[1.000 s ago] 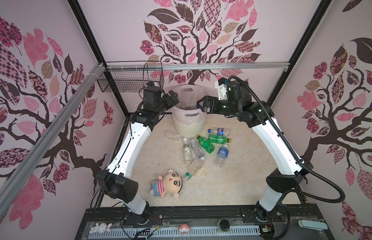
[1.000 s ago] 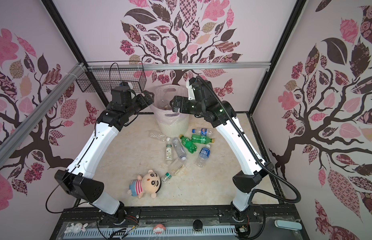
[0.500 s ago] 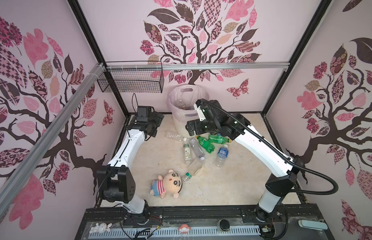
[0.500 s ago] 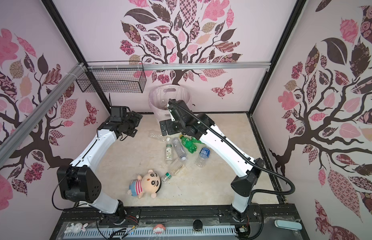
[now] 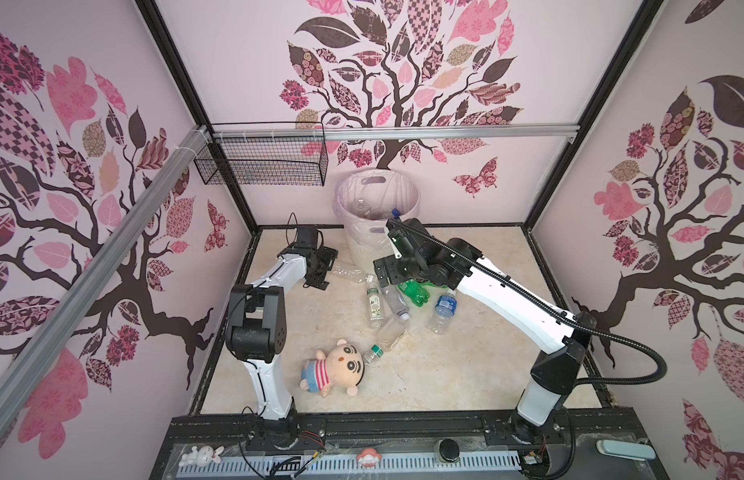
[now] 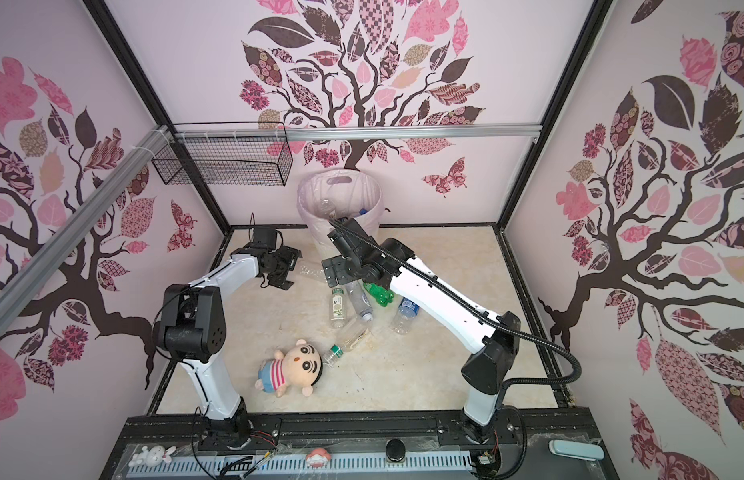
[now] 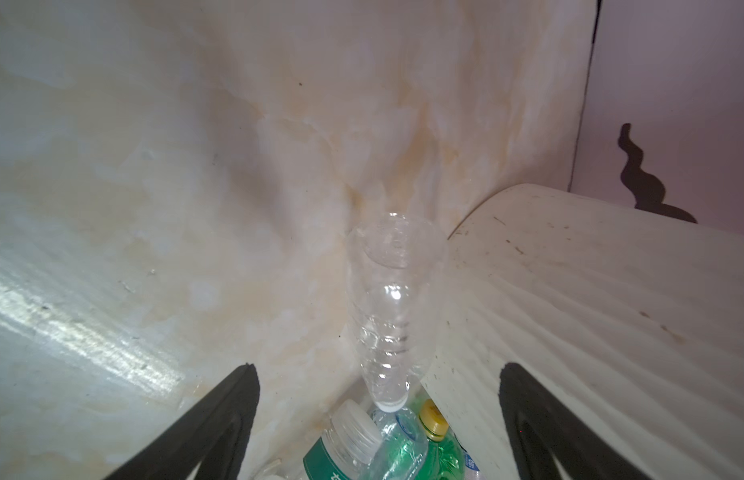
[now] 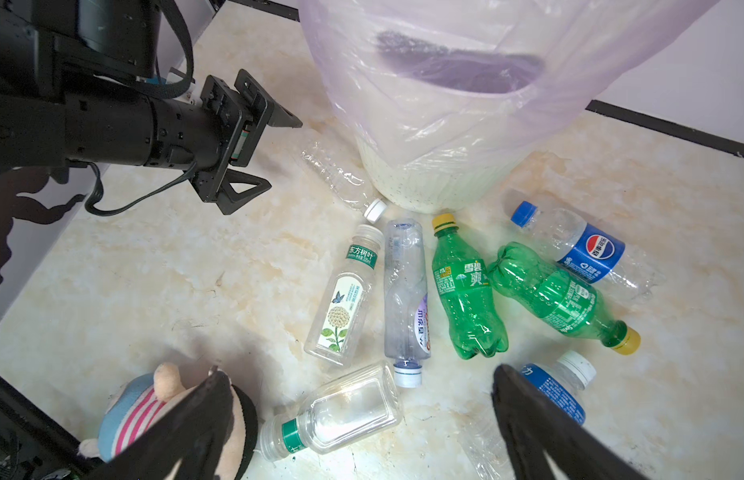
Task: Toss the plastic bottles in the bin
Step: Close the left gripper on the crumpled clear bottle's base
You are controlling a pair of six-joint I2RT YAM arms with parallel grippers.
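The clear bottle's base (image 5: 337, 268) (image 7: 397, 240) is ahead of my left gripper, and the bottle's cap points away. I need to push the open fingers toward the bottom of the bin and close them around the bottle's base.
The cream bin (image 5: 376, 199) (image 6: 339, 195) with its pink liner stands at the back wall, with bottles inside. Several plastic bottles lie on the floor in front of it: two green ones (image 8: 466, 286) (image 8: 561, 295), a blue-labelled one (image 8: 586, 249) and a green-white labelled one (image 8: 341, 295). A clear bottle (image 7: 393, 307) (image 5: 348, 272) lies against the bin's foot. My left gripper (image 7: 378, 368) (image 5: 324, 268) is open and low, pointing along that bottle. My right gripper (image 8: 358, 374) (image 5: 380, 272) hangs open above the pile, over a flat clear bottle (image 8: 341, 411).
A plush doll (image 5: 337, 372) (image 8: 154, 407) in a striped shirt lies near the front, close to the flat bottle. A black wire basket (image 5: 262, 160) hangs on the back left wall. Black frame edges border the marbled floor.
Both arms have come down from over the bin. The left gripper sank to the floor beside the clear bottle, and the right gripper swung down over the bottle pile.
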